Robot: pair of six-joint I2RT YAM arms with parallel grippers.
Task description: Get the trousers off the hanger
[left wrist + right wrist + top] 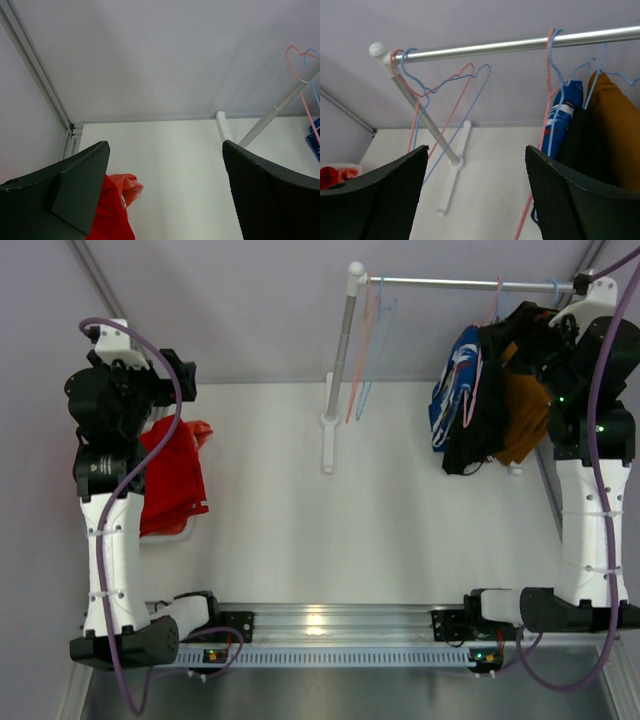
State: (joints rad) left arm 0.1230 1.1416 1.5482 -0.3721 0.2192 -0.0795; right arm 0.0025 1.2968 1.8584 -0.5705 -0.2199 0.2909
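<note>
I need to lower my right gripper toward the pink wire beside the blue-and-white trousers [455, 390], below their hanger's neck, since the wire stands outside my open fingers.
Blue-and-white trousers [455, 390], black trousers [485, 415] and brown trousers [522, 405] hang on hangers at the right end of the rail [450, 283]. They also show in the right wrist view: blue-and-white [565, 122], black [585, 145], brown [620, 130]. Red trousers [172, 480] and an orange-red piece [203, 430] lie in the white basket at the left. My right gripper [535, 330] is open and empty [477, 195] beside the hanging garments. My left gripper [170, 380] is open and empty [165, 200] above the red trousers [107, 215].
Two empty hangers, pink and blue [365, 350], hang at the rail's left end [445, 90]. The rack's white post [340, 350] and foot [327, 435] stand mid-table. Walls close the back and sides. A metal rail [320, 625] runs along the near edge.
</note>
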